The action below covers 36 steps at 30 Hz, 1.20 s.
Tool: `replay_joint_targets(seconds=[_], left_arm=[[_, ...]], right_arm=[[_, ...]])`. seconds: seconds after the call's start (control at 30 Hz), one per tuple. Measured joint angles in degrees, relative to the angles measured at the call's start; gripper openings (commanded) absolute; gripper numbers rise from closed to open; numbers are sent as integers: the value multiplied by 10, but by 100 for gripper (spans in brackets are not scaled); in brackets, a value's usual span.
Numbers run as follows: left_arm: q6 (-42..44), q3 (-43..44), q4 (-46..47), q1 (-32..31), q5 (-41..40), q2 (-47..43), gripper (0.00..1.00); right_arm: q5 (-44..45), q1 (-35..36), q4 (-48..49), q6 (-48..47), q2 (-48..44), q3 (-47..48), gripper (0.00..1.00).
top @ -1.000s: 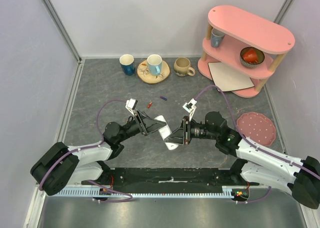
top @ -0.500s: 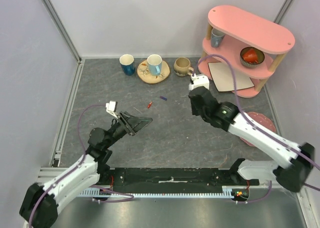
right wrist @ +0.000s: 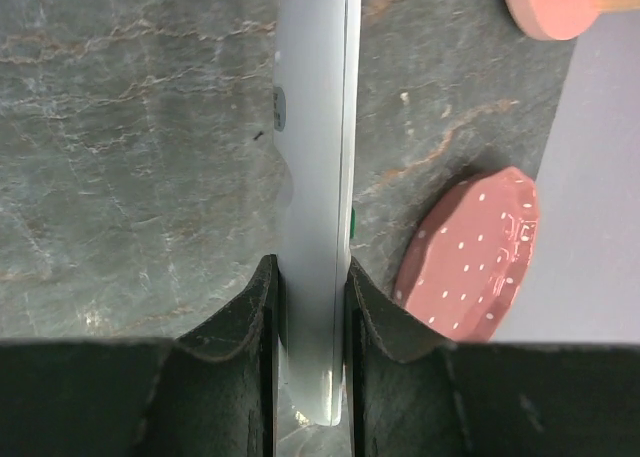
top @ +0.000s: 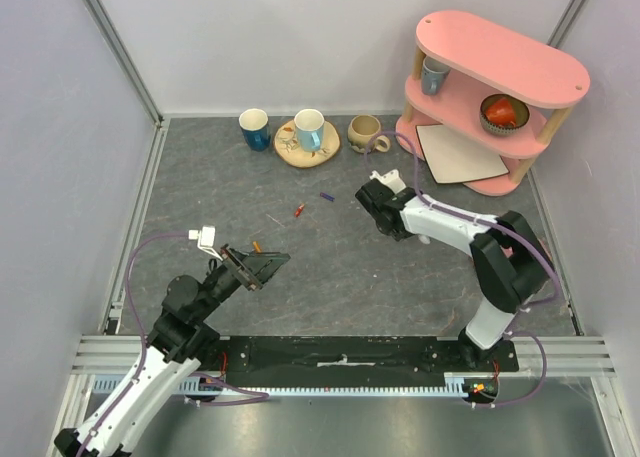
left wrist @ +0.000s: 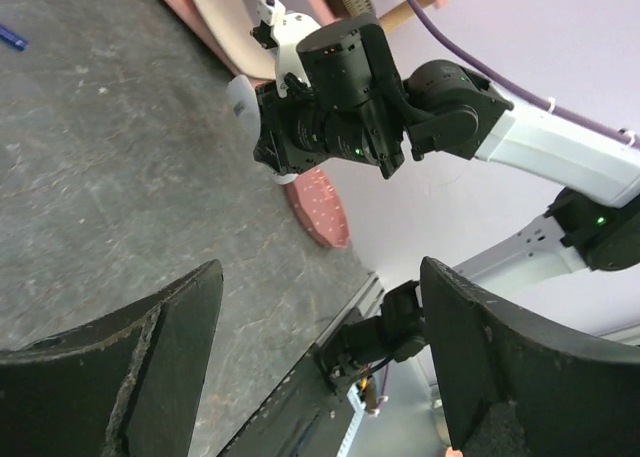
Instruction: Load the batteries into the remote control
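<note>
The remote control still hangs edge-on above the tabletop. Next, my right gripper moves down toward the bare grey tabletop beneath it and releases the remote control [right wrist: 318, 127] there.
My right gripper [right wrist: 310, 269] is shut on the remote control [right wrist: 318, 127], a slim white handset seen edge-on and pointing away from the wrist above the grey table. From above, the right gripper [top: 378, 205] sits at centre right and covers the remote. The left wrist view shows the remote control [left wrist: 243, 102] as a white edge sticking out of that gripper. Two of the batteries lie on the table, one red-orange [top: 298, 210] and one blue [top: 326, 195], left of the right gripper. My left gripper [top: 262, 264] hovers at the near left, open and holding nothing [left wrist: 320, 277].
A pink dotted plate [right wrist: 470, 252] lies right of the remote. The pink three-tier shelf [top: 490, 87] at the back right holds a white card [top: 458, 153] and a bowl [top: 503, 113]. A blue cup [top: 254, 129], a wooden coaster [top: 292, 152] and a beige mug [top: 366, 133] line the back.
The two grippers were close together at the table's middle. The right arm has since swung back and down with the remote, and the left arm has drawn back toward the near left.
</note>
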Motion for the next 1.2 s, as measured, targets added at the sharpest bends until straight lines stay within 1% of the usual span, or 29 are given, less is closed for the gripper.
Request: replay_joint_targets(seconds=[0.13,0.33,0.4,0.43,0.5,0.53,0.63,1.0,1.2], left_arm=[[11,1,-54,0,-9,-18,83],[12,1,-97,0,-12,-37,83],[11,0,-100,0,-12,-40,83],[11,0,-100,0,-12,-41,83],[11,0,-100,0,-11,-41,83],[12,0,-100,0,-11,-41,83],[12,0,-100,0,-10,-37,83],[11,-5,-100,0,-10,-29,83],[11,-10,-100,0,-9,-27,83]], right_arm=[[-12,-1,13,-1,59,-1,0],[-28,-12,35,-5,102,-1,0],[-28,-17,45,-5,106,-1,6],[-30,-18,48,-5,106,-1,13],[-36,-20,55,-5,107,-1,21],[-40,-20,60,-5,107,-1,27],[-52,-21,70,-6,107,-2,34],[-103,-22,81,-14,88,-9,54],[-129,-20,84,-11,77,-10,56]])
